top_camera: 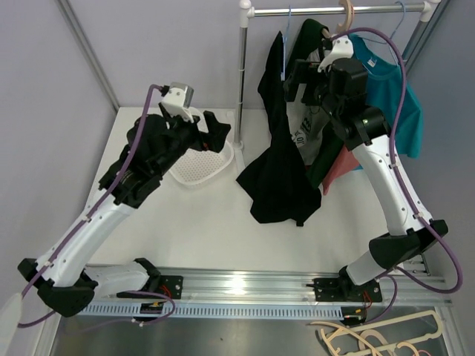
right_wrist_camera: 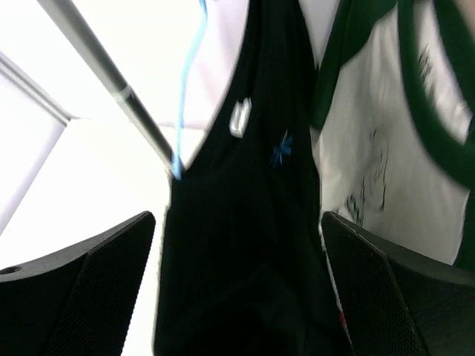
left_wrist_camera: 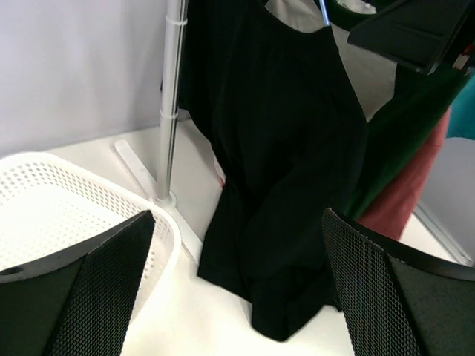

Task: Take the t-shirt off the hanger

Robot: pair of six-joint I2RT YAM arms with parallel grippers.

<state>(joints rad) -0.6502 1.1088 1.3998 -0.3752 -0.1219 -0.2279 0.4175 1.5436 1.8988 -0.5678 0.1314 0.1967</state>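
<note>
My right gripper needs to raise its fingers up and to the left in the top view next, around the blue hanger's near shoulder point(top_camera: 287, 31), which shows bare there.
A black t-shirt point(top_camera: 278, 167) hangs from a thin blue hanger point(right_wrist_camera: 185, 96) on the rail, and its lower end lies bunched on the table. It also shows in the left wrist view point(left_wrist_camera: 289, 148) and the right wrist view point(right_wrist_camera: 252, 245). My left gripper point(top_camera: 211, 130) is open and empty, above the basket, left of the shirt and facing it point(left_wrist_camera: 237, 222). My right gripper point(top_camera: 297, 78) is open and empty, high up just right of the shirt's upper part, with the shirt's chest between its spread fingers but apart from them point(right_wrist_camera: 237, 222).
A white mesh basket point(top_camera: 200, 167) sits left of the rack's upright pole point(top_camera: 243, 74). A green and white shirt point(right_wrist_camera: 386, 163), a teal shirt point(top_camera: 393, 89) and a red one point(top_camera: 341, 167) hang to the right of the black one. Loose hangers point(top_camera: 371, 337) lie at the near edge.
</note>
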